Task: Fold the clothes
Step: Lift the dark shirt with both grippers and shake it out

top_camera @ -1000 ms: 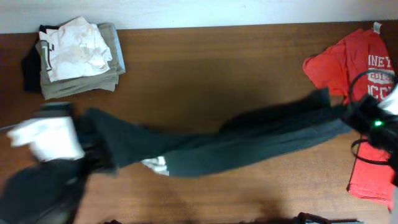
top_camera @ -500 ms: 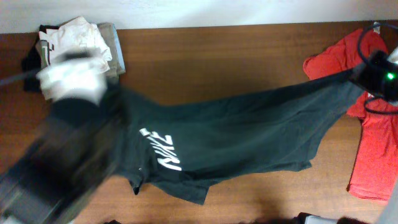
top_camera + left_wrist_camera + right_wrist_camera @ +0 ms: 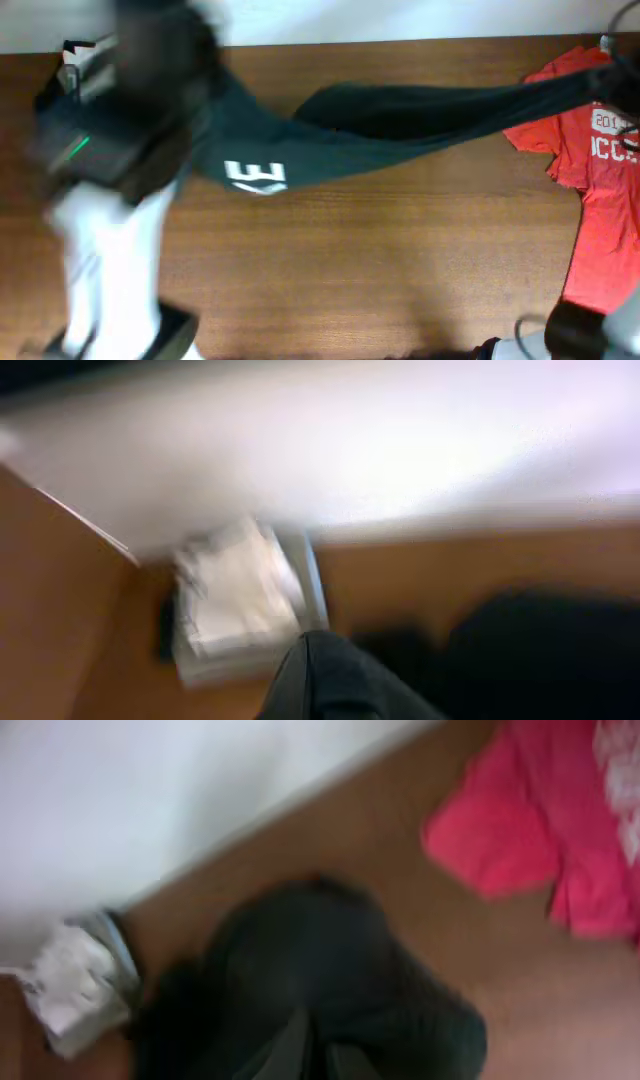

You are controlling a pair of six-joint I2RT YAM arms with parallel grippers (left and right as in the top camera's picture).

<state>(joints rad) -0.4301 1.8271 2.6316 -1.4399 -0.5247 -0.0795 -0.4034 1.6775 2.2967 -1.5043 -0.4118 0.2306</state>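
My right gripper draws back and down to the wood [image 3: 550, 262] beside the red T-shirt next and releases the fabric, as the table's near half is bare.
The black T-shirt [image 3: 400, 125], with a white print [image 3: 258, 177] showing, hangs stretched in a long band above the far half of the table, between my two grippers. My left gripper [image 3: 185, 60] is a blur at the far left, shut on one end of it. The dark fabric shows at the lower right of the left wrist view [image 3: 345, 680]. My right gripper [image 3: 622, 75] sits at the far right edge, shut on the other end. In the right wrist view the fabric [image 3: 330, 990] bunches right at the jaws, which show dimly at the bottom centre.
A folded white and khaki pile [image 3: 75, 65] lies at the far left corner, partly behind my left arm, and shows in the left wrist view [image 3: 240, 605]. A red T-shirt [image 3: 600, 180] with white lettering lies at the right edge. The wooden table [image 3: 380, 260] ends at a white wall.
Both grippers have swung towards the far edge, carrying the black T-shirt. It has stayed a raised, stretched band. The left arm moved from front left to far left.
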